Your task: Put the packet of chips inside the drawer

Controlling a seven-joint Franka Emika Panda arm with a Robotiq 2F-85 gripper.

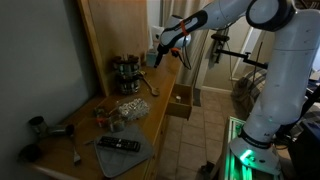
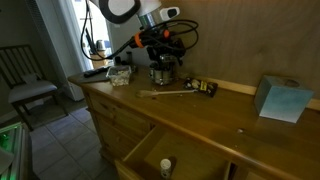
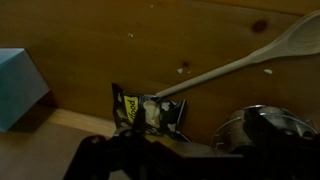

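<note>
The packet's end by the metal container [image 3: 172,115] is my next target, so my gripper will move away from my base and go down to it.
The packet of chips [image 3: 146,110] is black and yellow and lies flat on the wooden counter next to a wooden spoon [image 3: 240,62]. It also shows in an exterior view [image 2: 205,88]. The drawer [image 2: 150,152] is pulled open below the counter's front, with a small white object [image 2: 166,165] inside; it shows in both exterior views [image 1: 182,98]. My gripper [image 2: 160,58] hangs above the counter by a metal container [image 2: 160,74], left of the packet and apart from it. It holds nothing and looks open. Its fingers are dark in the wrist view.
A teal box [image 2: 281,98] stands on the counter beyond the packet. A rack of jars [image 1: 125,72] stands by the back wall. A black remote on a tray [image 1: 120,145], cups and other small items [image 1: 120,112] sit along the counter.
</note>
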